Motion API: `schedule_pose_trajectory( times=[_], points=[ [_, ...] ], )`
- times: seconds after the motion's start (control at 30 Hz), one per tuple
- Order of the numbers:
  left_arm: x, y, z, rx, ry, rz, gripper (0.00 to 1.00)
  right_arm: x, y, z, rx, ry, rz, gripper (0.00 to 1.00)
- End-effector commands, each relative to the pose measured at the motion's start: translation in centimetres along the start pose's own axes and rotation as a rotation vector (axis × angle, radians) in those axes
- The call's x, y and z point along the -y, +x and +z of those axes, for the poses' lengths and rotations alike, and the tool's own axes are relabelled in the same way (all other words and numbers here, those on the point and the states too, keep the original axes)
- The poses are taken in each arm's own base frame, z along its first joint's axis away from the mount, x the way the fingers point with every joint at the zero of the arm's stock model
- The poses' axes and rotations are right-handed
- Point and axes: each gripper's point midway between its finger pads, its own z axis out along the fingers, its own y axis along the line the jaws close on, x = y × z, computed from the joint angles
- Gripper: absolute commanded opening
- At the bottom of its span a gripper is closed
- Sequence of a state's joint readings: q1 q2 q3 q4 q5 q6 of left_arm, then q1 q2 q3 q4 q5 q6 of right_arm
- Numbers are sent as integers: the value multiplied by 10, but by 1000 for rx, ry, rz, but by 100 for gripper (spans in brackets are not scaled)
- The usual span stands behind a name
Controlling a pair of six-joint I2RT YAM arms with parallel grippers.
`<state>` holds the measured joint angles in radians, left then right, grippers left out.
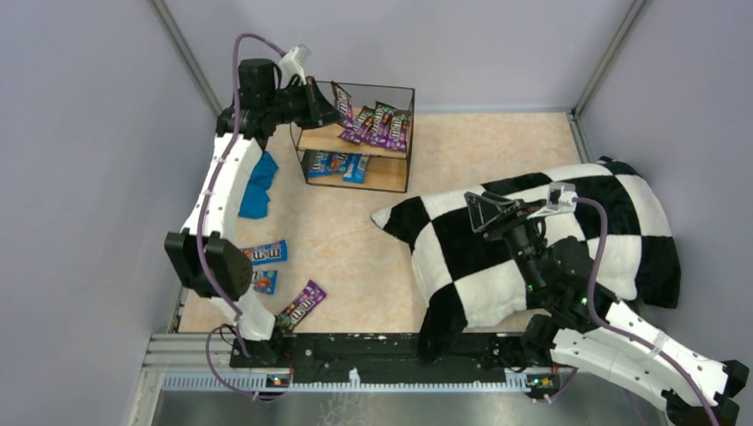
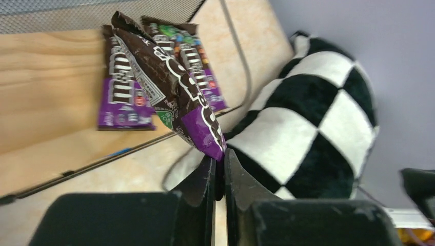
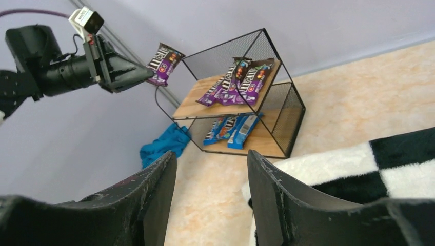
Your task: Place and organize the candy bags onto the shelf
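My left gripper needs to carry the candy bag down next, onto the top board's bare end (image 1: 323, 138) (image 2: 62, 88), beside the nearest purple bag.
My left gripper (image 1: 330, 114) is shut on the purple end of a brown-and-purple candy bag (image 1: 343, 104) and holds it above the left end of the shelf's (image 1: 324, 138) top board. In the left wrist view the gripper (image 2: 219, 164) pinches the bag (image 2: 169, 82) over the board (image 2: 46, 77), beside two purple bags (image 2: 120, 87). Several purple bags (image 1: 384, 124) lie on the top tier and blue bags (image 1: 337, 164) on the lower tier. Two blue bags (image 1: 265, 254) and a purple bag (image 1: 302, 304) lie on the table near the left arm's base. My right gripper (image 1: 484, 211) is open and empty over the pillow.
The black-and-white checkered pillow (image 1: 542, 240) fills the right half of the table. A teal cloth (image 1: 257, 185) lies left of the shelf, by the left arm. Grey walls enclose the table. The right wrist view shows the shelf (image 3: 277, 102) and the held bag (image 3: 164, 64).
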<state>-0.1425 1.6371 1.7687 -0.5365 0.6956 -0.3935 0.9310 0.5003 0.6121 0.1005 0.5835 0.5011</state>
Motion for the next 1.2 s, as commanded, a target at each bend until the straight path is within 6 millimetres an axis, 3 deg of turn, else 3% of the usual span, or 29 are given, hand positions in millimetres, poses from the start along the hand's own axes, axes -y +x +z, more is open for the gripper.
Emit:
schedule_pose_trajectory(
  times=[0.0,0.17,0.37,0.9,1.0,1.17],
  points=[
    [-44,8,12,-113,-103,150,0,-4,-21,7,38,23,-83,54],
    [-74,-7,34,-118,-147,193,0,-8,-12,18,29,17,-105,57],
    [-108,-5,45,-146,-204,212,0,-13,-1,25,-7,2,-135,59],
    [-139,19,54,-218,-88,73,0,-15,15,34,-30,-13,-152,63],
    [-144,20,54,-218,-93,45,8,-16,15,34,-33,-16,-154,63],
    [-151,18,51,-211,-132,7,35,-15,17,34,-35,-13,-156,64]
  ],
)
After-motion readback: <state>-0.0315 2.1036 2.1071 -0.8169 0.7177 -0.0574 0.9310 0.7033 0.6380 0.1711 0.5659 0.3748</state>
